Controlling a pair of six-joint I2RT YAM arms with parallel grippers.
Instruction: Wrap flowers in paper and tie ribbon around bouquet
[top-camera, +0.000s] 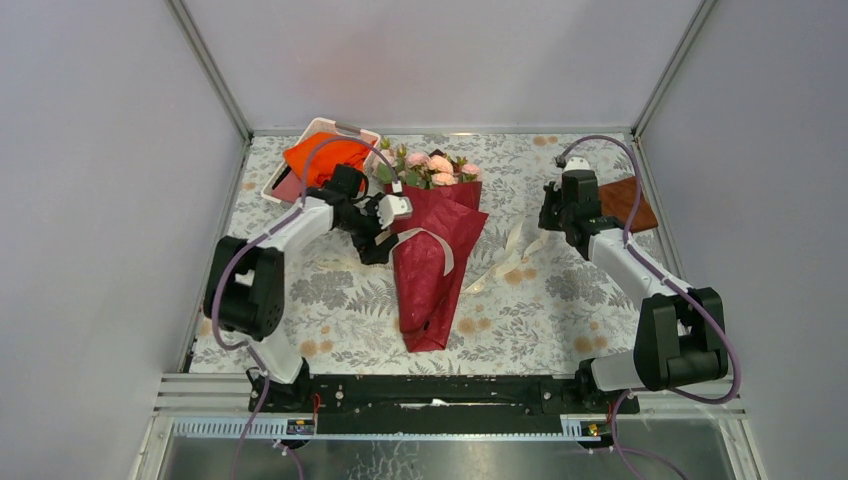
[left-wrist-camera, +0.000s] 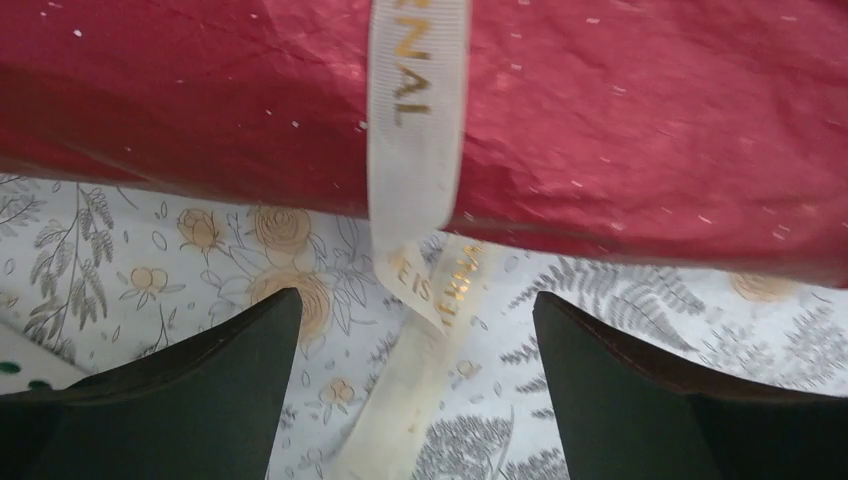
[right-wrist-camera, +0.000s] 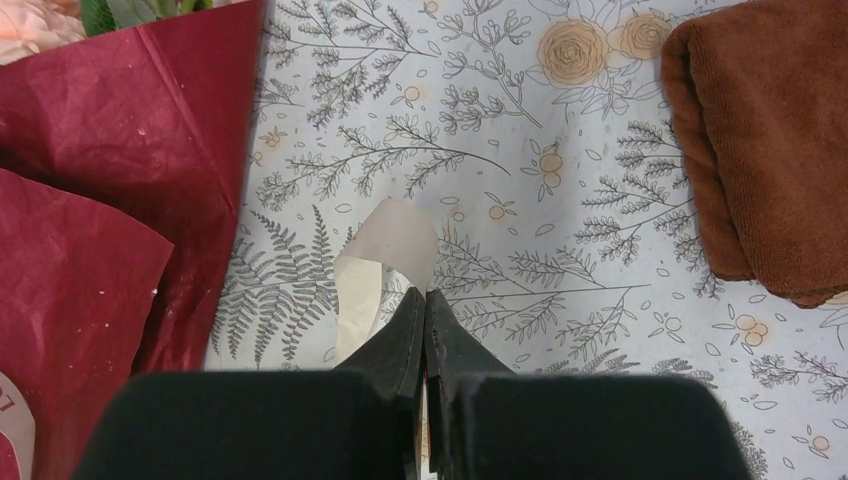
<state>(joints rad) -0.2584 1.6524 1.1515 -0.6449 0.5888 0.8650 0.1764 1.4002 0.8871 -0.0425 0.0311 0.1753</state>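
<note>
The ribbon hangs between my open fingers just past the paper's edge (top-camera: 396, 240) (left-wrist-camera: 406, 262). My left gripper needs to go down and edge toward the cone, then close on the ribbon there.
The bouquet lies in the middle of the table, with pink flowers (top-camera: 440, 168) at the far end of a dark red paper (top-camera: 430, 280) cone. The cream ribbon (top-camera: 437, 243) crosses the cone, and its tails trail off to the left and right. My left gripper (top-camera: 384, 240) stands open at the cone's left edge. In the left wrist view its jaws are wide apart (left-wrist-camera: 415, 320), and the ribbon (left-wrist-camera: 415, 120) runs over the paper (left-wrist-camera: 650, 120) and down onto the table between them, untouched. My right gripper (top-camera: 552, 216) is shut (right-wrist-camera: 426, 295) on the ribbon (right-wrist-camera: 398, 240), right of the paper (right-wrist-camera: 90, 250).
A white tray (top-camera: 320, 124) holding an orange cloth (top-camera: 325, 155) sits at the back left, just behind my left arm. A folded brown cloth (top-camera: 630, 205) (right-wrist-camera: 770, 140) lies at the right, close to my right gripper. Grey walls enclose the flowered tabletop.
</note>
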